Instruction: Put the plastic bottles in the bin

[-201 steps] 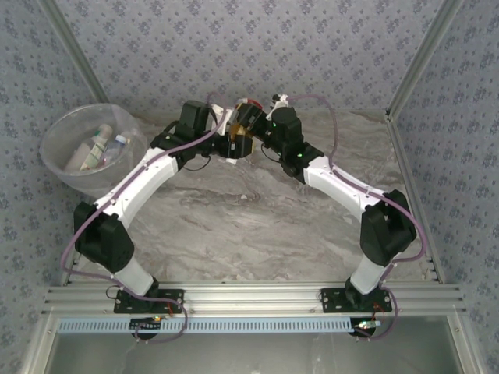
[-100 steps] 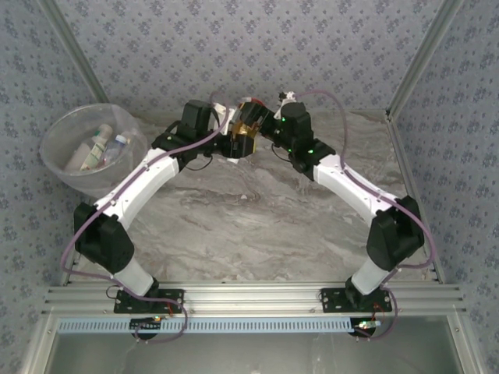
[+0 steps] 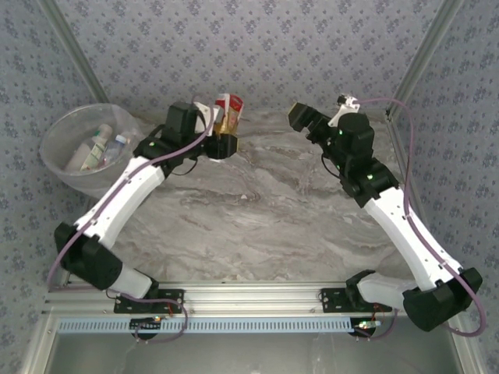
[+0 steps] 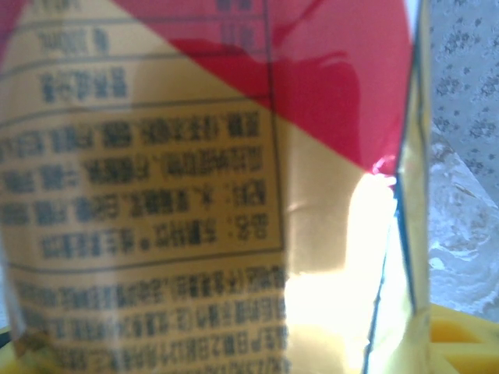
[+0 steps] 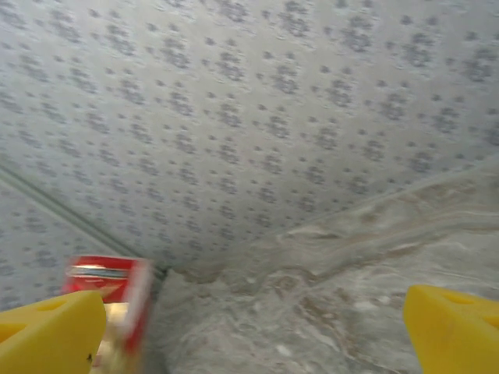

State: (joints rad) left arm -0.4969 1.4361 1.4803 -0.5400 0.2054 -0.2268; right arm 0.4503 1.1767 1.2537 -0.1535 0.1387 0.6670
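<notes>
My left gripper should move sideways over the bin's opening and let go of the bottle, because the bin stands beside this gripper, away from my right gripper.
A red and gold drink bottle is held upright near the back wall, and my left gripper is shut on its lower part. In the left wrist view its printed label is pressed close to the camera, with a yellow fingertip at the lower right. My right gripper hangs open to the right of the bottle, well apart from it. From the right wrist, the gripper is open and empty, with the bottle at the left. The bin at the far left holds several bottles.
A patterned back wall rises just behind the held bottle. Metal frame posts run up on both sides. The marble tabletop lies bare between the two arms.
Both grippers met at the bottle a second ago. The right gripper has let go, opened and swung away to the right. The left gripper keeps the bottle and has shifted slightly left.
</notes>
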